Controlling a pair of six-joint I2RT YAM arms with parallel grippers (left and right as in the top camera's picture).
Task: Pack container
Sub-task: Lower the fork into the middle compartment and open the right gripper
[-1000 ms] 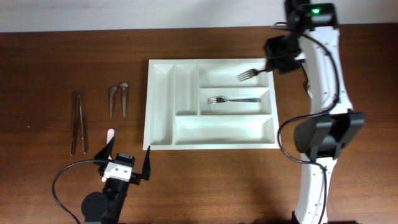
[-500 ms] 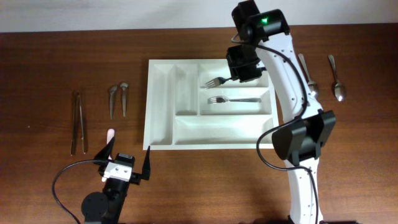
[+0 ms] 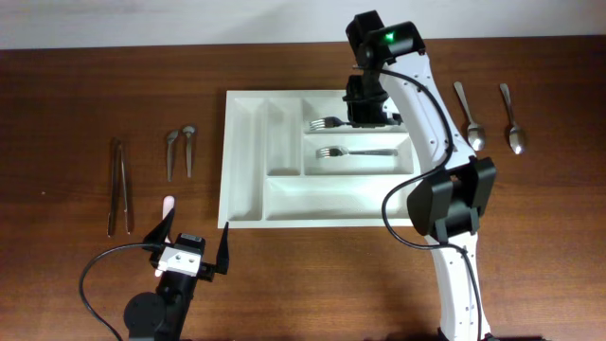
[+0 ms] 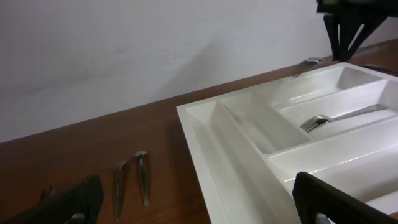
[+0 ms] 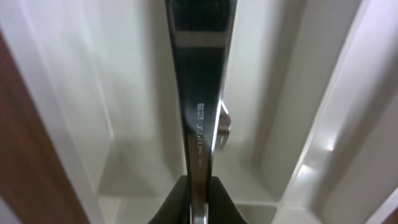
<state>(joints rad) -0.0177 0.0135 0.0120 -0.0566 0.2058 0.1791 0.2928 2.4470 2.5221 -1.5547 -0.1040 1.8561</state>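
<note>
The right gripper moves back and down next to release the second fork beside its match, since the tray's middle crosswise section (image 3: 360,155) is below and back from it.
The large white cutlery tray (image 3: 244,161) lies mid-table, also in the left wrist view (image 4: 249,143). One fork (image 3: 355,152) lies in its middle crosswise compartment. My right gripper (image 3: 365,112) is shut on a second fork (image 3: 327,123) and holds it over the top crosswise compartment; the right wrist view shows the fork's handle (image 5: 198,118) clamped between the fingers (image 5: 199,193) above the white tray (image 5: 68,112). My left gripper (image 3: 194,248) is open and empty at the front left, apart from the tray.
Two spoons (image 3: 180,150) and tongs (image 3: 119,185) lie left of the tray. A small pink-tipped item (image 3: 169,204) lies near the left gripper. Two more spoons (image 3: 469,116) (image 3: 511,118) lie right of the tray.
My right arm has carried the fork leftward from the tray's right end to over the top crosswise compartment. The left arm has not moved.
</note>
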